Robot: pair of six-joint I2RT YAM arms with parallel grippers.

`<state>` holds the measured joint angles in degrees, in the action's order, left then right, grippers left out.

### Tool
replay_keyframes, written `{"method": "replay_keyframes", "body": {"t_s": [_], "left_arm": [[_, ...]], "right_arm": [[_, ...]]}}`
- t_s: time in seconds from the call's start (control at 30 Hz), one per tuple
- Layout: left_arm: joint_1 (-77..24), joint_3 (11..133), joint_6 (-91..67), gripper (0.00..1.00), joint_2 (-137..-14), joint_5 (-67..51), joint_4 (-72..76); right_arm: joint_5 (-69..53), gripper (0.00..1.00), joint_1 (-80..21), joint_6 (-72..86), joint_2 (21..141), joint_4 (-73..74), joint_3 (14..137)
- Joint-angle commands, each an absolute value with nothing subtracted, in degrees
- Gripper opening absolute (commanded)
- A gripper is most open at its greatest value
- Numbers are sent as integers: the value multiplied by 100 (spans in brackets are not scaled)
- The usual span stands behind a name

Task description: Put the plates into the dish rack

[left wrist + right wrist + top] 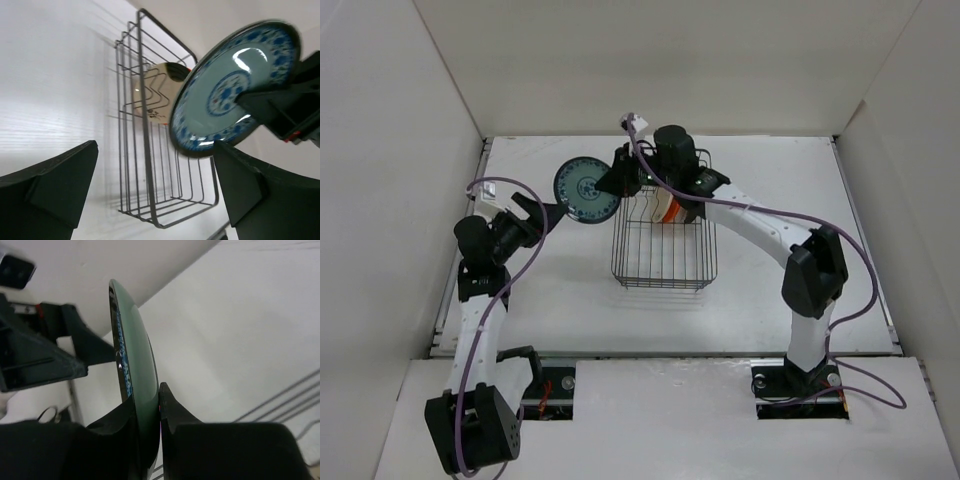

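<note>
The plate comes down next into the slot (645, 208) beside the cream plate, that slot being empty. My right gripper turns downward over the rack (663, 262) and releases it.
My right gripper (613, 180) is shut on the rim of the blue-patterned plate (584, 191) and holds it tilted in the air, patterned face up, left of the dish rack (663, 262). The right wrist view shows the plate (131, 355) edge-on, pinched in that gripper (150, 407). My left gripper (542, 212) is open and empty, just left of the plate. In its wrist view, the plate (234, 85) hangs beyond that gripper (155, 187) and the rack (145, 165) stands behind. A cream plate (156, 95) and an orange plate (668, 209) stand at the rack's far end. Other plates are not visible.
White walls (400, 150) close in the table (780, 190) at the left, back and right. The right arm (770, 235) arches over the rack's far right corner. The left arm's purple cable (505, 290) loops along it.
</note>
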<state>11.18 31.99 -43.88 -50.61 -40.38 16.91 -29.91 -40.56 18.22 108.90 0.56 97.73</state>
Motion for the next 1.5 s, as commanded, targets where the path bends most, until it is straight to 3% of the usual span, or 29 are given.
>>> {"method": "replay_keyframes", "body": {"t_s": [0.0, 0.07, 0.2, 0.33, 0.73, 1.47], "left_arm": [[1099, 3542, -4148, 100, -4957, -3368, 1118], [1099, 3603, -4069, 100, -4957, -2956, 758], [1099, 3604, -3999, 100, -5132, -2454, 353], [1221, 3726, -3946, 100, -5457, -1821, -192], [2118, 3727, -3894, 100, -6319, -2390, -378], [2171, 3674, -3841, 100, -6267, -2461, -378]], "right_arm": [[-1455, 0, -4025, 1863, 10205, -89, 9861], [-384, 0, -4025, 1863, 10090, 577, 9940], [2882, 0, -4078, 2258, 10335, 2159, 10528], [4347, 0, -4078, 2820, 10766, 3558, 11135], [4386, 0, -4078, 3506, 11355, 4061, 11539], [3919, 0, -4131, 3691, 12120, 3946, 12032]]}}
